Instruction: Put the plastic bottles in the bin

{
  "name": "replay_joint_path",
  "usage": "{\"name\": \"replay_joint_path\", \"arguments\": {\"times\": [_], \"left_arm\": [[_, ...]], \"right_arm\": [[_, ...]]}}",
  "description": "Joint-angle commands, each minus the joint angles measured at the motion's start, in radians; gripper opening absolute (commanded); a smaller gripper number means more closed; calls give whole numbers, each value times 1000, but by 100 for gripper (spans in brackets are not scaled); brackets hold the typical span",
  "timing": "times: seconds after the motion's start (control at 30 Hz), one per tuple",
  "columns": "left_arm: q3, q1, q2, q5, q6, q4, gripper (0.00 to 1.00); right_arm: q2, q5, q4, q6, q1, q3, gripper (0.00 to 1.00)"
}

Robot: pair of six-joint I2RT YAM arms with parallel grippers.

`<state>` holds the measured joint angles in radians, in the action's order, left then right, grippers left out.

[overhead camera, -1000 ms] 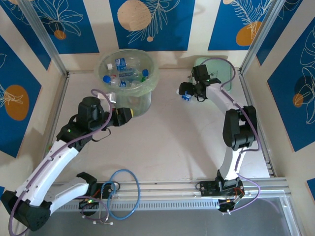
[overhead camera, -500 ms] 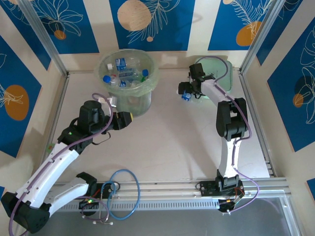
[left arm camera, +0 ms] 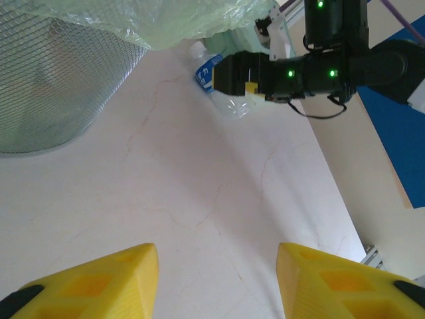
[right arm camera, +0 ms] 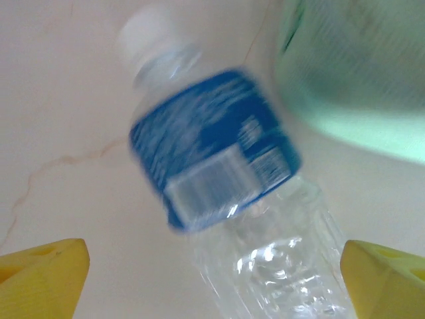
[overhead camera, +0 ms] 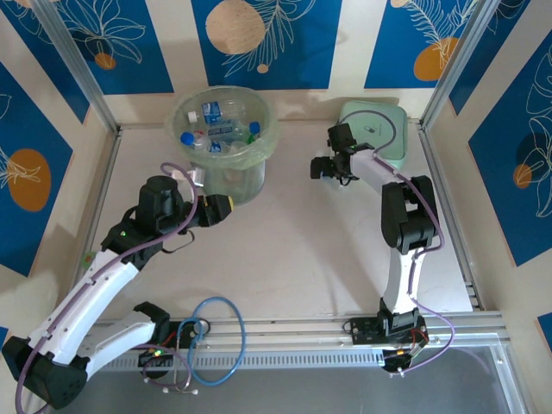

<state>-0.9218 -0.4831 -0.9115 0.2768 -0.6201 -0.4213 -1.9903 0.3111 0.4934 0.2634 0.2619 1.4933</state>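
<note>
I should lower my right gripper to the clear body of the bottle next and then close it.
A clear plastic bottle (right arm camera: 226, 173) with a blue label and a white cap lies on the table beside the mint green case. My right gripper (right arm camera: 212, 279) hovers over it, open, with the bottle's clear body between its yellow fingertips (right arm camera: 50, 272). In the left wrist view the same bottle (left arm camera: 222, 90) lies under the right gripper (left arm camera: 239, 73). The bin (overhead camera: 222, 129) stands at the back left with several bottles (overhead camera: 211, 112) inside. My left gripper (overhead camera: 220, 208) is just in front of the bin, open and holding nothing.
The mint green square case (overhead camera: 373, 129) sits in the back right corner, close behind the right gripper. The bin's wall (left arm camera: 53, 73) and bag liner (left arm camera: 166, 20) are near the left gripper. A blue cable loop (overhead camera: 216, 336) lies at the near edge.
The right arm swung its forearm off the mint green case, and its gripper now covers the bottle's blue label. The left arm drew back slightly, then stayed still.
</note>
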Motion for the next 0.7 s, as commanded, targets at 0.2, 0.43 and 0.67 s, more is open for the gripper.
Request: {"name": "replay_joint_path", "arguments": {"times": [0.2, 0.43, 0.67], "left_arm": [[-17, -6, 0, 2, -13, 38, 51], [-6, -6, 0, 2, -13, 35, 52], [-9, -6, -19, 9, -11, 36, 57]], "right_arm": [[-38, 30, 70, 29, 10, 40, 98], [-162, 66, 153, 51, 50, 181, 97], [-201, 63, 197, 79, 55, 234, 85]]}}
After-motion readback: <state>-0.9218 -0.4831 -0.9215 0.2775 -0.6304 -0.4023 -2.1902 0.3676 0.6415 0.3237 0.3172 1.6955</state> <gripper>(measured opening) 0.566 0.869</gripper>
